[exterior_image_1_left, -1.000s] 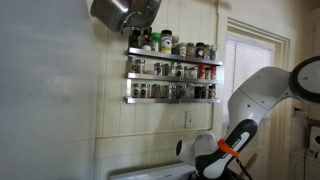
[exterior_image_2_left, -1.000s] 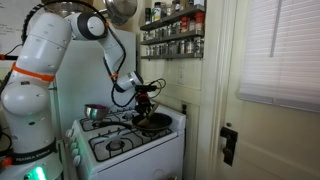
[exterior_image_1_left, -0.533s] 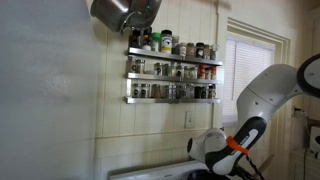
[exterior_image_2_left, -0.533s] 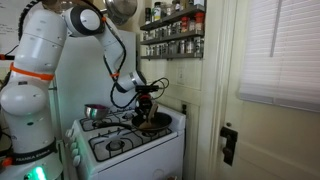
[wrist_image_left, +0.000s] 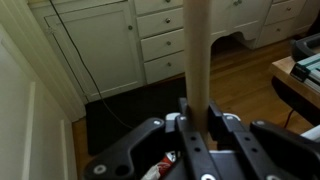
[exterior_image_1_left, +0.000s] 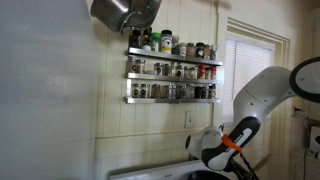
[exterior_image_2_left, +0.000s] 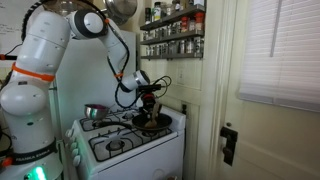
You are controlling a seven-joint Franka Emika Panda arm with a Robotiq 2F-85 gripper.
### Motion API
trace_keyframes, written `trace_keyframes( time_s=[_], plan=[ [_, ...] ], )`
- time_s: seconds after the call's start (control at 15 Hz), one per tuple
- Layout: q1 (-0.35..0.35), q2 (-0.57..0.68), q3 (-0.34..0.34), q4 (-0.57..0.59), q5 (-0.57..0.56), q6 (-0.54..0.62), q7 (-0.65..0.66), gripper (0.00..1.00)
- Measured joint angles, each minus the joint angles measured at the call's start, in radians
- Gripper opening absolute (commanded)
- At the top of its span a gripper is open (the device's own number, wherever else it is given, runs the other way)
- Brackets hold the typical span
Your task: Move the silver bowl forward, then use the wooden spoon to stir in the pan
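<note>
The wooden spoon already reaches down into the dark pan (exterior_image_2_left: 153, 122). Next, my gripper tilts downward over that pan and releases the spoon inside it.
In the wrist view a pale wooden spoon (wrist_image_left: 197, 50) runs up from between the fingers of my gripper (wrist_image_left: 198, 112), which is shut on its handle. In an exterior view the gripper (exterior_image_2_left: 148, 99) hangs just above the dark pan (exterior_image_2_left: 153, 122) on the back right burner of the white stove (exterior_image_2_left: 120, 146), and the spoon reaches down into the pan. The silver bowl (exterior_image_2_left: 95, 111) sits at the stove's front left, apart from the gripper. The spoon's wide wooden tip shows inside the pan.
Spice racks (exterior_image_2_left: 172, 35) hang on the wall above the stove, with a metal pot (exterior_image_1_left: 122, 12) hanging higher up. A white door (exterior_image_2_left: 275, 110) stands right of the stove. The arm's elbow (exterior_image_1_left: 250, 110) fills the lower right in an exterior view. Cabinet drawers (wrist_image_left: 165, 40) show in the wrist view.
The wrist has shifted slightly over the pan, carrying the spoon. The grip on the spoon is unchanged. The silver bowl has not moved.
</note>
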Motion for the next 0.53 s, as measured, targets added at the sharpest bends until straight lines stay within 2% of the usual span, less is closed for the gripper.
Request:
trace_keyframes(
  time_s=[0.33,0.53],
  plan=[
    [0.001,0.048,0.002,0.094,0.007,-0.007,0.003,0.05],
    [0.004,0.055,0.021,0.126,0.026,0.037,0.001,0.05]
  ],
)
